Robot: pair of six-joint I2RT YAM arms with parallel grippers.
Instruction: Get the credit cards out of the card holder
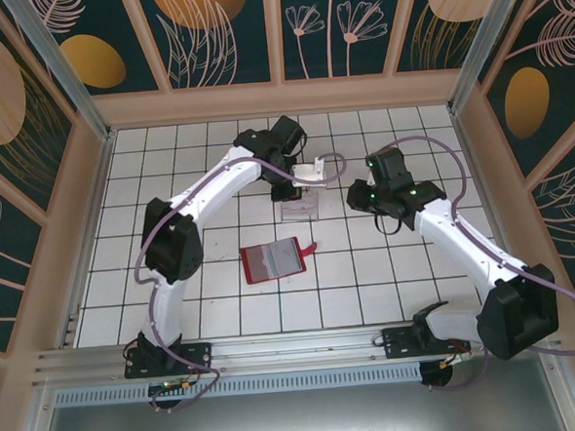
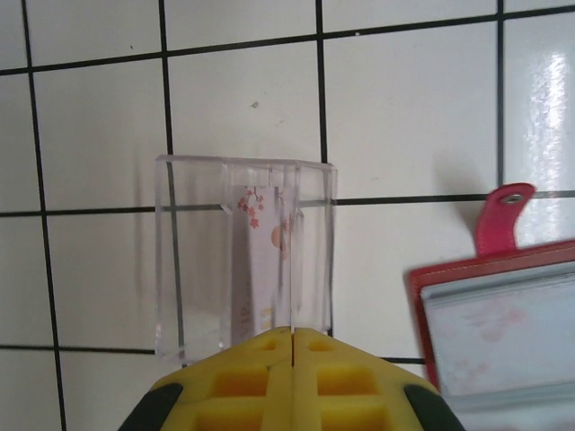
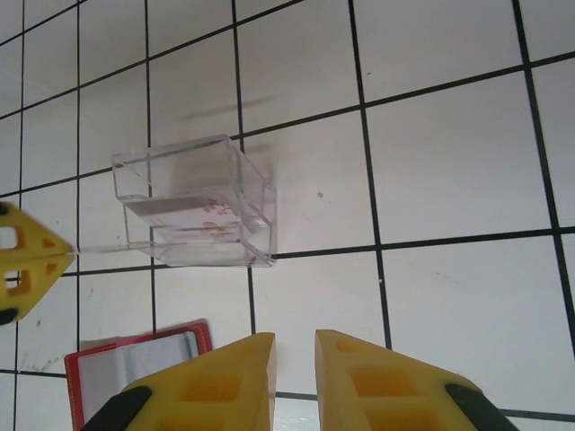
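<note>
The card in my left gripper is still held above the clear plastic stand, so my left gripper should lower to the stand and release the card there next.
The red card holder (image 1: 271, 260) lies open on the white tiles, its grey inner face (image 2: 503, 332) up and its red tab (image 2: 503, 215) pointing right. Its corner (image 3: 135, 368) sits low left in the right wrist view. A pale card with pink flower print (image 2: 260, 260) stands in the clear plastic stand (image 1: 299, 208). My left gripper (image 2: 293, 334) is shut on another card's near edge, just above the stand (image 2: 193, 260). My right gripper (image 3: 295, 359) hangs open over bare tile to the right of the stand (image 3: 193, 202). The dark card is hidden.
The wooden-framed, patterned walls (image 1: 276, 31) close in the tiled floor on three sides. A metal rail (image 1: 296, 347) with the arm bases runs along the near edge. Bare tiles (image 1: 225, 312) lie in front of the card holder.
</note>
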